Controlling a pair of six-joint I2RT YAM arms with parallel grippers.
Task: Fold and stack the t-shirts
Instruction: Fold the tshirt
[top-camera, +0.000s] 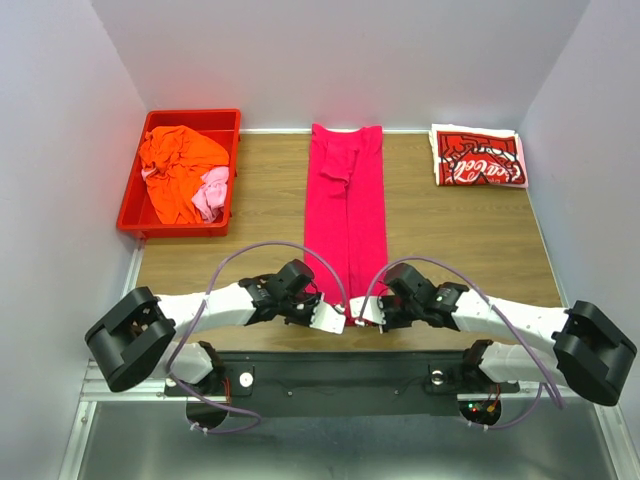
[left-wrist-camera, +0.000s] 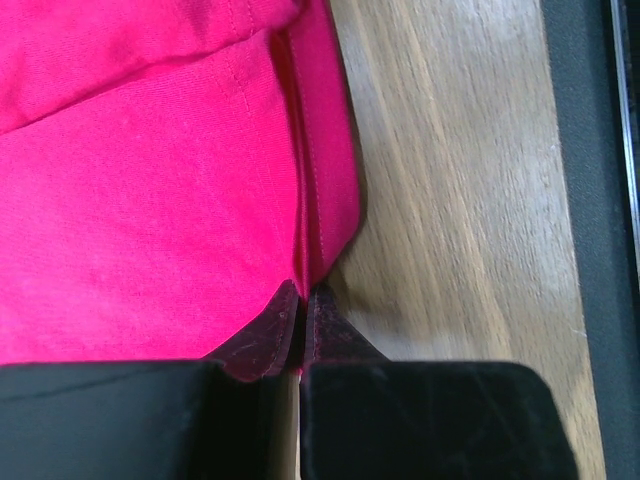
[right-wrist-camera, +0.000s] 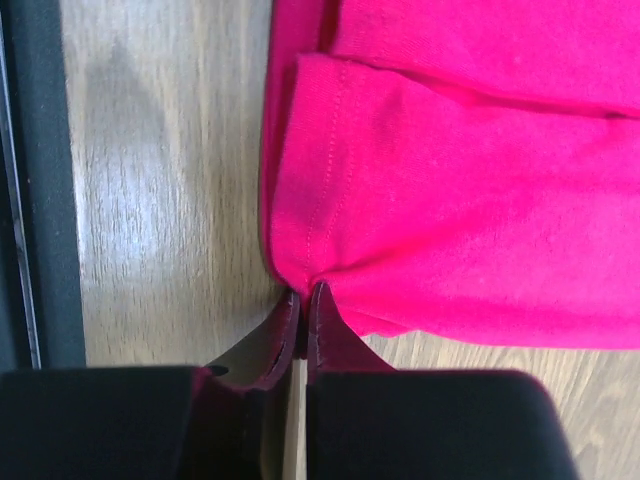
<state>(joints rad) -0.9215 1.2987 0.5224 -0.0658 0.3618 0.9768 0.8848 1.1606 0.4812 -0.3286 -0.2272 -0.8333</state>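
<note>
The t-shirt still lies unfolded lengthwise. My right gripper will next move the t-shirt's hem corner up and outward over the t-shirt's far half (top-camera: 368, 190), then down to release it.
The magenta-pink t-shirt (top-camera: 346, 200) lies as a long narrow strip down the middle of the table, sides folded in. My left gripper (top-camera: 338, 316) is shut on its near left corner (left-wrist-camera: 318, 240). My right gripper (top-camera: 366, 313) is shut on its near right corner (right-wrist-camera: 310, 250). Both pinch the hem at the near end, close to the table's front edge. A folded red-and-white Coca-Cola t-shirt (top-camera: 478, 157) lies at the back right. An orange t-shirt (top-camera: 178, 170) and a light pink t-shirt (top-camera: 211, 192) lie crumpled in the red bin.
The red plastic bin (top-camera: 131, 205) stands at the back left. White walls close in the table on three sides. The black front rail (top-camera: 340, 365) runs just in front of both grippers.
</note>
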